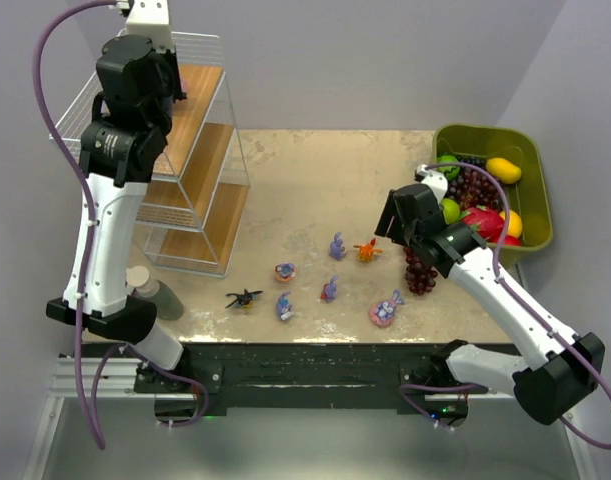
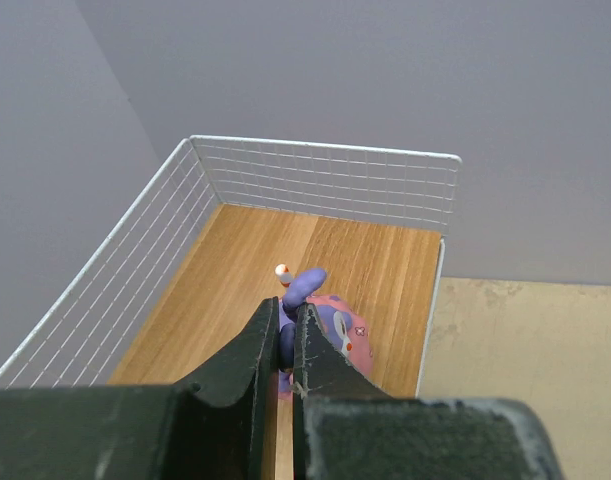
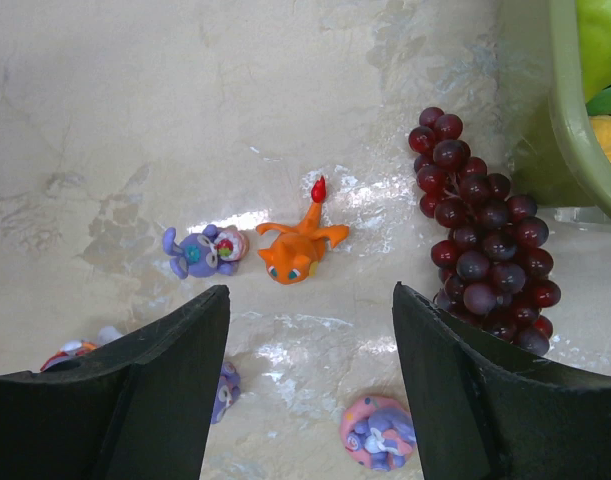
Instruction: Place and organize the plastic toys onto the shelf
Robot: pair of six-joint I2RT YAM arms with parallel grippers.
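Note:
The bunny in my left gripper should next go down and to the right in the overhead view, toward the board's open edge [image 1: 193, 97].
My left gripper [image 2: 288, 335] is shut on a purple bunny toy on a pink round base [image 2: 337, 325], held just above the top wooden board of the white wire shelf [image 2: 235, 290]. In the top view the shelf [image 1: 200, 190] stands at the far left. Several toys lie on the table: a purple bunny [image 1: 337, 246], an orange figure [image 1: 366, 249], a black insect [image 1: 244, 298] and a pink-based bunny [image 1: 385, 312]. My right gripper [image 3: 310, 300] is open and empty, above the table just short of the orange figure [image 3: 297, 250] and a purple bunny [image 3: 200, 250].
An olive-green bin [image 1: 538, 235] of colourful fruits stands at the far right. A dark grape bunch [image 1: 418, 270] lies beside it, close to my right gripper's right finger [image 3: 465, 360]. A grey cylinder [image 1: 157, 293] stands by the left arm's base.

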